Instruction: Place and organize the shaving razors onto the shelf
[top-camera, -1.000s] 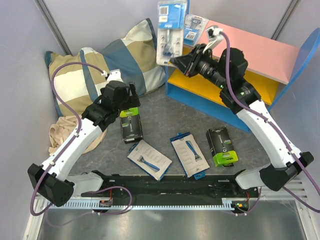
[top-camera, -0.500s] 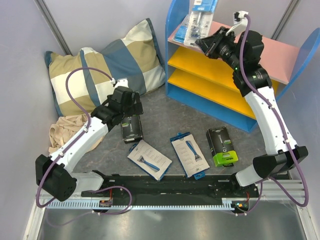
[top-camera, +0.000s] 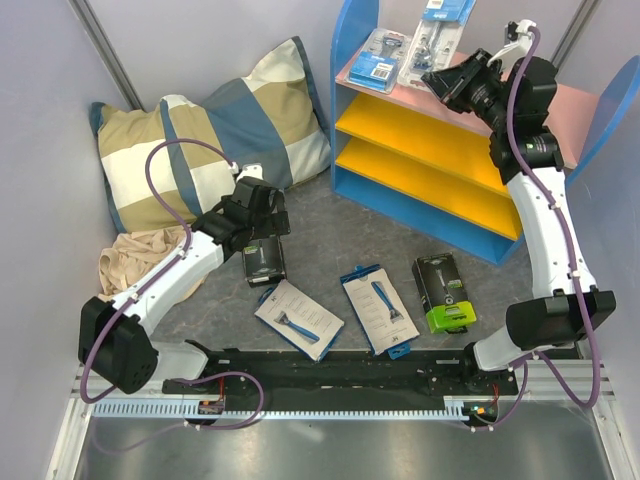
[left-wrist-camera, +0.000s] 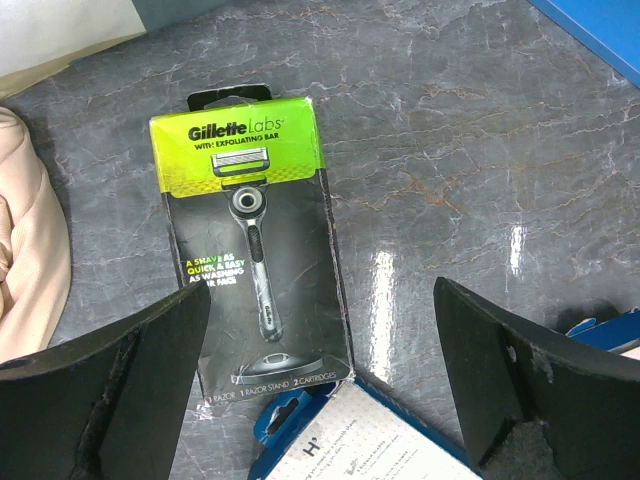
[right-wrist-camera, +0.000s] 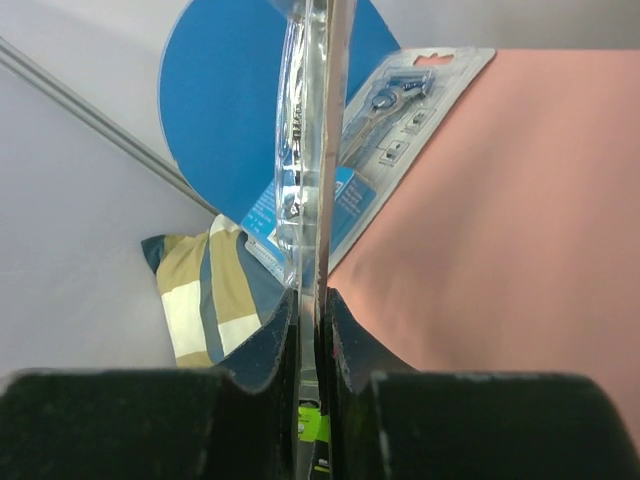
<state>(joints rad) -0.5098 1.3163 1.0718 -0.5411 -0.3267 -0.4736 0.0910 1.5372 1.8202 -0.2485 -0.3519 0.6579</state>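
Note:
My right gripper moves down to the pink board beside the lying pack next and releases the second blister pack there, because that part is bare.
The shelf stands at the back right, with a pink top board and yellow lower boards. One clear blister pack lies on the pink board's left end. My right gripper is shut on a second blister pack, held edge-on above the pink board beside the lying pack. My left gripper hangs open over a black-and-lime razor box on the table. Two white razor boxes and another black-and-lime box lie near the front.
A checked pillow leans in the back left corner, with a beige cloth bunched below it. A black rail runs along the near edge. Grey walls close in both sides.
The right arm has carried the blister pack rightward from in front of the shelf's left panel to above the pink board. The left gripper has shifted slightly toward the black-and-lime box.

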